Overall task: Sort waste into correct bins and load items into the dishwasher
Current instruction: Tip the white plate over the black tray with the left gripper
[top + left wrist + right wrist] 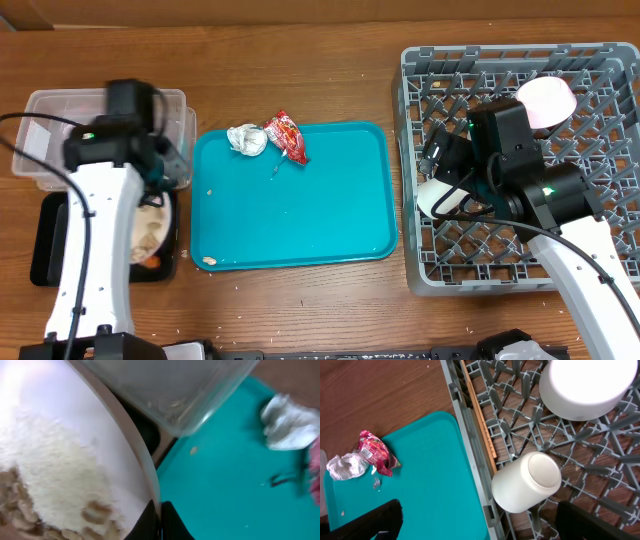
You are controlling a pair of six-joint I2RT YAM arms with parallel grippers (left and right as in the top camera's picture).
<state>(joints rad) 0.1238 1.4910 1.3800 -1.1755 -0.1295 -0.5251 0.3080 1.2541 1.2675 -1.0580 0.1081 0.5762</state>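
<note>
The left gripper tips the plate's scraps into the black bin next. Then it swings across the tray to the empty rack slots beyond the cup, since those stand empty.
My left gripper is shut on the rim of a white plate that carries rice and food scraps. In the overhead view the plate hangs tilted over a black bin, held by the left gripper. A crumpled white tissue and a red wrapper lie at the back of the teal tray. My right gripper is open and empty above a white cup lying in the grey dish rack. A pale bowl sits upside down in the rack.
A clear plastic container stands behind the black bin and shows in the left wrist view. A wooden stick lies along the rack's left wall. Crumbs are scattered on the tray.
</note>
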